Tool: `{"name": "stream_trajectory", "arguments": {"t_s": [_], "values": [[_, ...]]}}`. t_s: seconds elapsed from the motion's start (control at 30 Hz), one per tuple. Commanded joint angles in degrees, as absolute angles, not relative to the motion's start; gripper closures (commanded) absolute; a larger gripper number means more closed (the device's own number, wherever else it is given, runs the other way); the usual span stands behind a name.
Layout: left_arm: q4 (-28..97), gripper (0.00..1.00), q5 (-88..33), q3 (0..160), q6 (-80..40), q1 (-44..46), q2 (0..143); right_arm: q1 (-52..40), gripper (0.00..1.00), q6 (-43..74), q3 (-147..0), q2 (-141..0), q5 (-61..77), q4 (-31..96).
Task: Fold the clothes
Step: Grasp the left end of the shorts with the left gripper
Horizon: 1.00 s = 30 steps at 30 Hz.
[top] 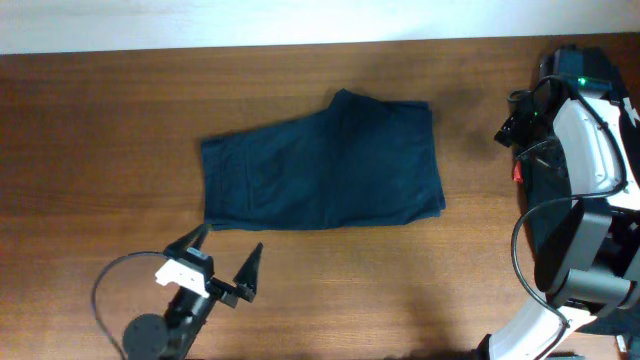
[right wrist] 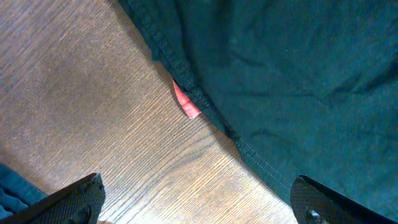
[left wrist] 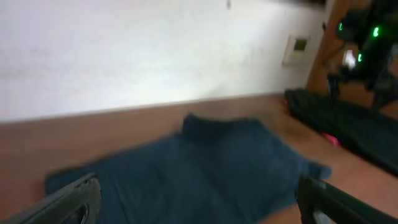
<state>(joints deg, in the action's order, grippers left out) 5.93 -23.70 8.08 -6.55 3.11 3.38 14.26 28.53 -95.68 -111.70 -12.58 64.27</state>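
Observation:
Next, my left gripper reaches outward, tilts fingers down and closes them on the shorts' nearer short edge (top: 209,183), as it lies outward, open beside bare wood.
Navy-blue shorts (top: 325,170) lie flat in a folded rectangle at the table's middle; they also show in the left wrist view (left wrist: 186,171). My left gripper (top: 225,255) is open and empty, just in front of the shorts' near left edge. My right gripper (right wrist: 196,202) is open and empty at the far right, over bare wood beside a dark garment (right wrist: 298,81) with a red tag (right wrist: 185,103). That dark pile (top: 545,190) lies under the right arm in the overhead view.
The wooden table (top: 100,120) runs to a white wall at the back. The right arm's body and cables (top: 585,150) stand over the right edge. A corner of blue cloth (right wrist: 13,186) shows at the right wrist view's lower left.

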Motion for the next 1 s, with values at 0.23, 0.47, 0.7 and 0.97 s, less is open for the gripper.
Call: {"name": "stream_trajectory", "arguments": {"t_s": [0.23, 0.47, 0.7, 0.97], "values": [[48.7, 0.01, -18.4, 65.0, -1.7, 3.4, 60.1, 14.3, 0.01, 29.0, -96.3, -111.3, -13.8, 64.3], [47.7, 0.01, -4.8, 71.8, -10.2, 3.3, 86.6, 14.3, 0.01, 29.0, -96.3, -111.3, -13.8, 64.3], [44.8, 0.01, -8.3, 71.8, -9.2, -2.1, 104.6, 14.3, 0.01, 29.0, -96.3, -111.3, -13.8, 64.3], [39.2, 0.02, -10.3, 71.8, -5.7, -4.5, 110.8, 14.3, 0.01, 29.0, -96.3, -111.3, -13.8, 64.3]]}}
